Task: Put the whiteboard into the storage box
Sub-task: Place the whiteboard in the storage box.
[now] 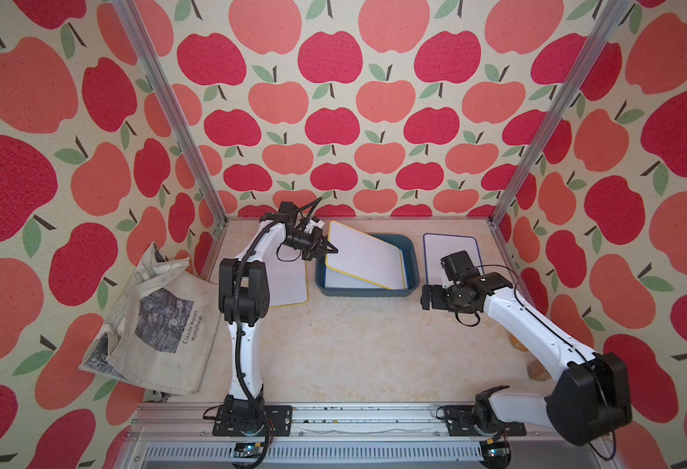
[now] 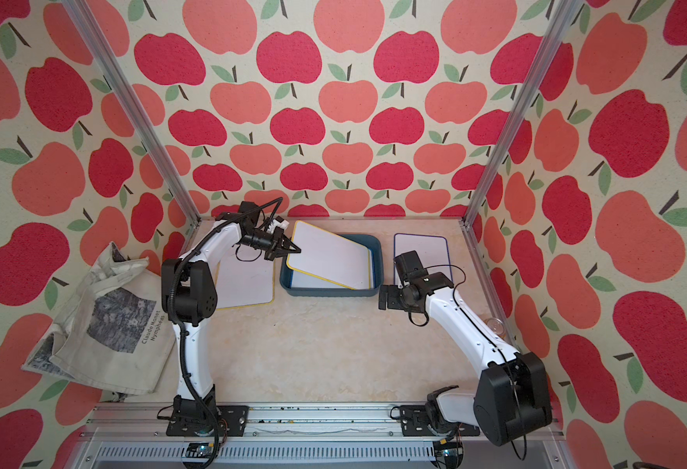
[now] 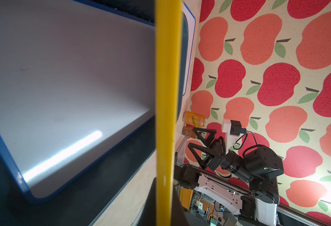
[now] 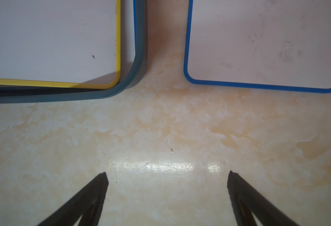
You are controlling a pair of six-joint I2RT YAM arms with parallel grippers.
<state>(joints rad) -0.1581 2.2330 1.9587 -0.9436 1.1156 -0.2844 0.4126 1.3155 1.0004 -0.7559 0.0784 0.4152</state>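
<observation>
My left gripper next lowers toward the blue-rimmed whiteboard in the box (image 3: 67,97) to release the raised yellow edge, as the whiteboard's opposite end already sits inside.
The storage box (image 1: 366,293) (image 2: 329,293), a dark blue-grey tub, stands at the back middle of the table. A blue-rimmed whiteboard (image 3: 72,78) lies flat inside it. Over that, a yellow-rimmed whiteboard (image 1: 364,253) (image 2: 329,256) slants across the box, its right corner down inside the box wall (image 4: 139,64). My left gripper (image 1: 331,248) (image 3: 165,205) is shut on this board's raised left edge. My right gripper (image 4: 167,176) (image 3: 192,137) hangs open over bare table in front of the box's right corner, holding nothing.
A second yellow-rimmed whiteboard (image 1: 289,280) lies left of the box under my left arm. Another blue-rimmed one (image 1: 449,251) (image 4: 268,39) lies to the right. A cloth tote bag (image 1: 159,320) slumps at the left wall. An orange can (image 3: 195,118) stands by the right wall.
</observation>
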